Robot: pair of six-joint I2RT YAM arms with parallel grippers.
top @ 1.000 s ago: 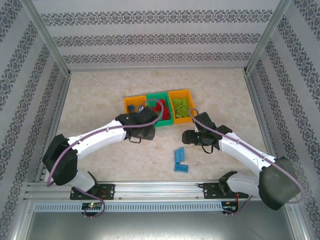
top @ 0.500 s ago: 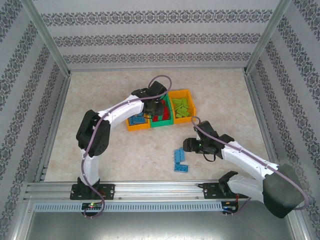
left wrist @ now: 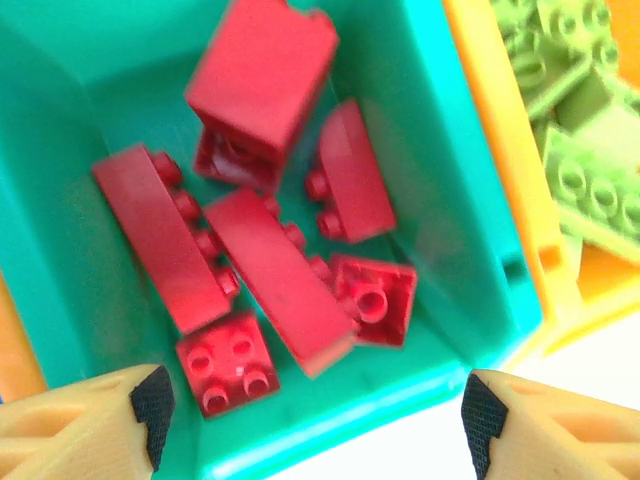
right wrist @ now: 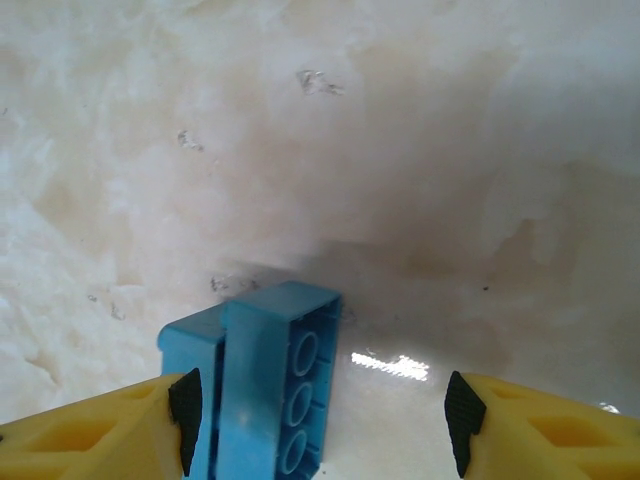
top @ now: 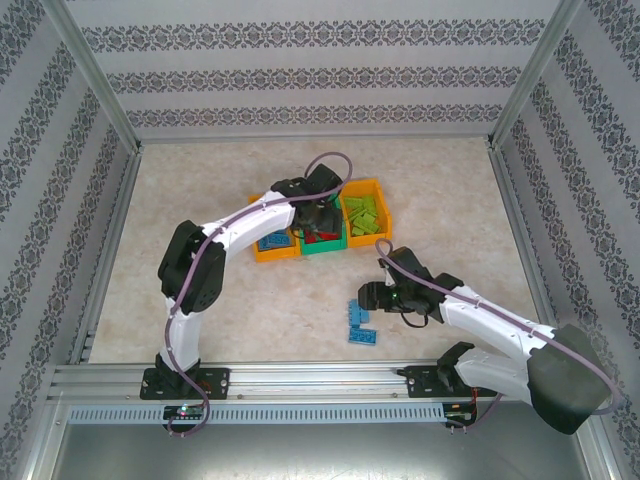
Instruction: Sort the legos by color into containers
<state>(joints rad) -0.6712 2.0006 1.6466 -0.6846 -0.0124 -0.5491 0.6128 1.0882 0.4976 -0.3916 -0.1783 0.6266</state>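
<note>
My right gripper moves down next, fingers open on either side of the blue lego with the hollow side showing, since that brick lies on the tabletop below its fingers.
Three joined containers stand mid-table: a left orange bin with blue legos, a green bin and a right orange bin with light green legos. My left gripper hangs open over the green bin. Nothing is between its fingertips, and several red legos lie below. Two blue legos lie on the table nearer me. My right gripper is open low over them, with a blue brick lying on its side against the left fingertip.
Patterned walls and metal posts enclose the marbled table. The right orange bin's rim and its green bricks lie just right of the left gripper. Another blue brick sits near the front rail.
The left arm has swung from the bins' front side to above the green bin and its jaws have opened. The right gripper has moved down and left to the blue legos.
</note>
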